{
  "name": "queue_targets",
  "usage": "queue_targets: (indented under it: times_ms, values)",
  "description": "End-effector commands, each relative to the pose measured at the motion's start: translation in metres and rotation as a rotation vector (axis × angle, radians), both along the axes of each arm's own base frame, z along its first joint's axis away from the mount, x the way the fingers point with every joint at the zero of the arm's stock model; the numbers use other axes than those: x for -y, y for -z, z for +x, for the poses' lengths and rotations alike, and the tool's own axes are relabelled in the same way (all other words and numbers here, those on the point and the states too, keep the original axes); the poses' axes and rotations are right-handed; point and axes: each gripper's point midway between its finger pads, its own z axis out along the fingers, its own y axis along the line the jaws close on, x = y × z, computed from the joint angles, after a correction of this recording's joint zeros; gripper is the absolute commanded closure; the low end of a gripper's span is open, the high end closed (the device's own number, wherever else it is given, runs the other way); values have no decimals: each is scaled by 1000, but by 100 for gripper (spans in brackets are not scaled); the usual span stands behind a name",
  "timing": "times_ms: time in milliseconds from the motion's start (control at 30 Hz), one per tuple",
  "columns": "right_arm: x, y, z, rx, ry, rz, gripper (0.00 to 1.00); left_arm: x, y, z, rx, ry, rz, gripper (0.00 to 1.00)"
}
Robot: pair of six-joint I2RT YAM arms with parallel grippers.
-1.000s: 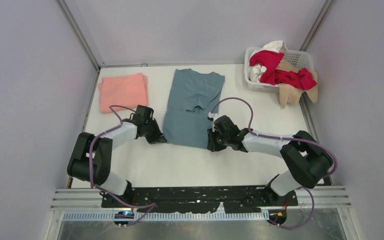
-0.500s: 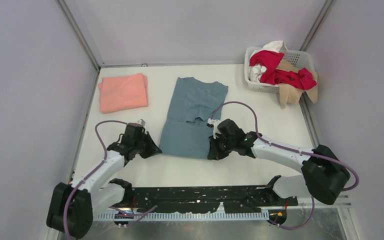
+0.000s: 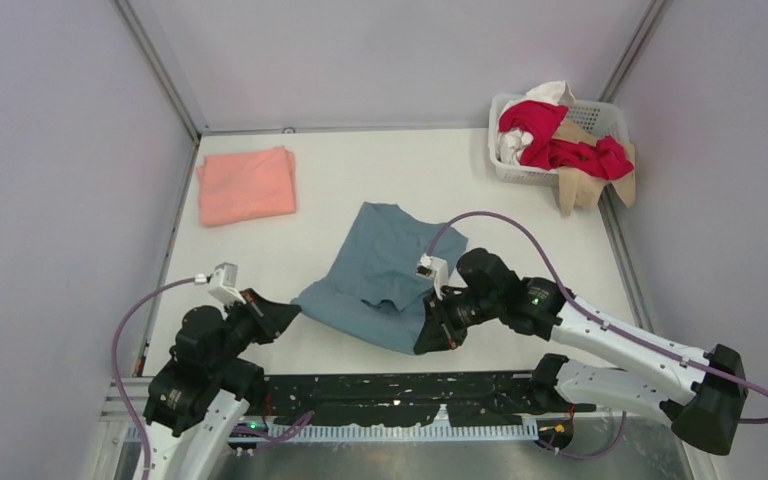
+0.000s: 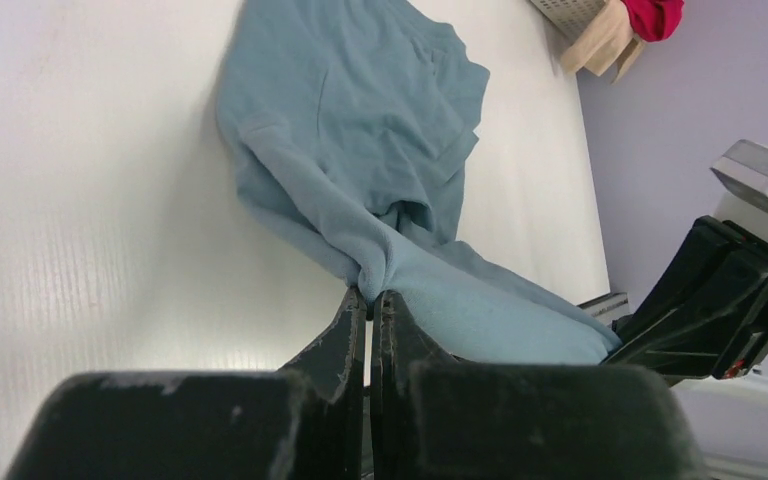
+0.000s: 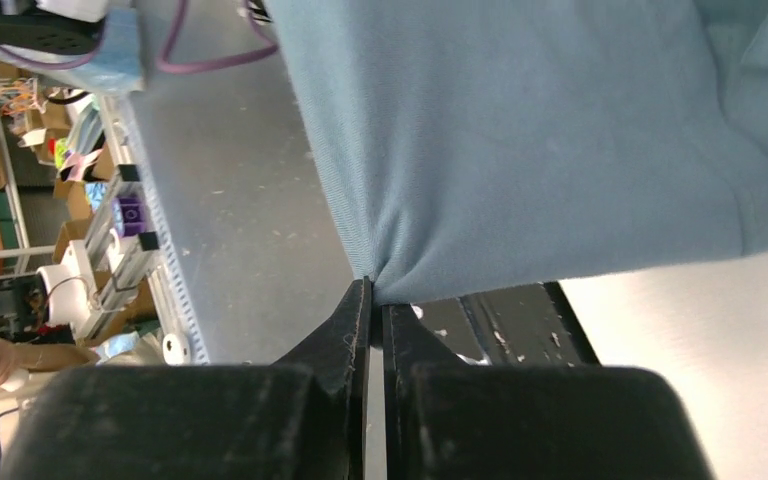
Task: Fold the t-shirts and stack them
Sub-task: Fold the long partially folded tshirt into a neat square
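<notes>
The t-shirt's far corner toward the basket lies flat, outward of my right gripper. So my right gripper should next carry the t-shirt's lifted near corner outward onto that far corner and release it.
The blue-grey t-shirt [image 3: 378, 270] lies near the table's front, its near end lifted and stretched between both grippers. My left gripper [image 3: 286, 312] is shut on its near left corner, seen pinched in the left wrist view [image 4: 370, 292]. My right gripper [image 3: 428, 342] is shut on its near right corner, seen in the right wrist view [image 5: 373, 285], the cloth [image 5: 520, 130] held up short of the table's front edge. A folded salmon-pink t-shirt [image 3: 246, 185] lies flat at the back left. Red [image 3: 550, 135], white [image 3: 508, 145] and tan [image 3: 585, 182] shirts fill the basket.
The white lattice basket [image 3: 600, 115] stands at the back right corner, cloth spilling over its near side. Grey walls close the table on three sides. The black mounting rail [image 3: 400, 390] runs along the near edge, with shelving and floor below it in the right wrist view.
Both grippers have pulled back toward the near edge, dragging the blue-grey shirt forward and lifting its near hem. The shirt's far end has slid from the back of the table toward the middle.
</notes>
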Motion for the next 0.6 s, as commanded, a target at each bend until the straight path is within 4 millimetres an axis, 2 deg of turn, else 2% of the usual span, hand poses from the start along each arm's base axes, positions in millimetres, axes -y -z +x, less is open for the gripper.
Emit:
queue_targets:
  times_ms: [0,67,200,333,467,567]
  values:
    - [3,-39,-20,-39,-69,83,94,-10,-12,7,-3,-60,41,100]
    - [3,-47,-16,-23,-55,100,94,-6,-22,17,14,-54,35,100]
    - [13,-56,10,15,32,90,94,1,-49,48,81,-64,37,100]
    - [23,-56,40,27,111,90,94,13,-54,78,48,-48,58,100]
    - [32,-53,72,56,183,74,94,25,-70,109,57,-40,62,100]
    - [41,-53,104,68,267,68,95,27,-78,132,59,-60,91,100]
